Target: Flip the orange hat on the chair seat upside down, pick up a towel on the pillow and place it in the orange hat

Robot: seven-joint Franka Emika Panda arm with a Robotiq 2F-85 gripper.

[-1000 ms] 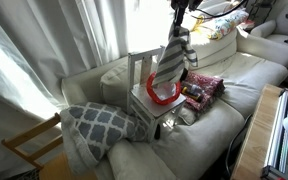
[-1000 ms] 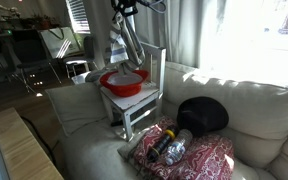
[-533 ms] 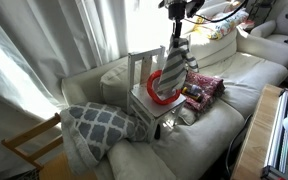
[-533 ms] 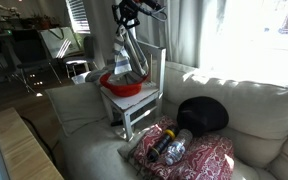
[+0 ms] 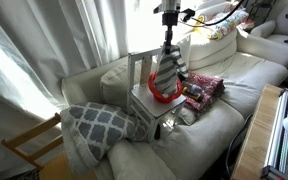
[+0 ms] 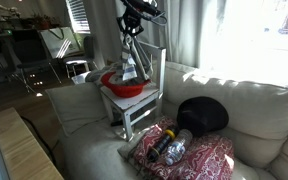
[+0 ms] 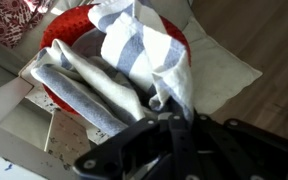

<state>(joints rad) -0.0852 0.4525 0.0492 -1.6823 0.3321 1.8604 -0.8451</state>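
My gripper moves down toward the red container's open inside next and releases the towel (image 5: pixel 169 68) there, since most of the towel still hangs above the container's rim.
The red hat lies upside down on the white chair seat (image 5: pixel 152 108) (image 6: pixel 136 101), its pale inside facing up. My gripper (image 5: pixel 169 37) (image 6: pixel 132 33) hangs right above it, shut on the top of the striped greyish towel (image 5: pixel 169 68) (image 6: pixel 130 65). The towel droops straight down and its lower end rests inside the hat. In the wrist view the gripper (image 7: pixel 172 118) pinches the towel (image 7: pixel 134 50), which lies folded over the red hat (image 7: pixel 62 28). The cream pillow (image 5: pixel 222 30) sits at the sofa's far end.
A pink-red floral cushion (image 5: pixel 204 88) (image 6: pixel 189 155) with dark objects on it lies beside the chair. A lattice-patterned pillow (image 5: pixel 99 125) and a tan wooden chair (image 5: pixel 29 145) stand on the other side. A black round thing (image 6: pixel 202 114) leans on the sofa back. The chair's slatted back (image 6: pixel 156 70) rises close behind the towel.
The gripper has carried the towel sideways over the chair and lowered it, so the towel's lower end now sits in the hat. The hat and chair have not moved.
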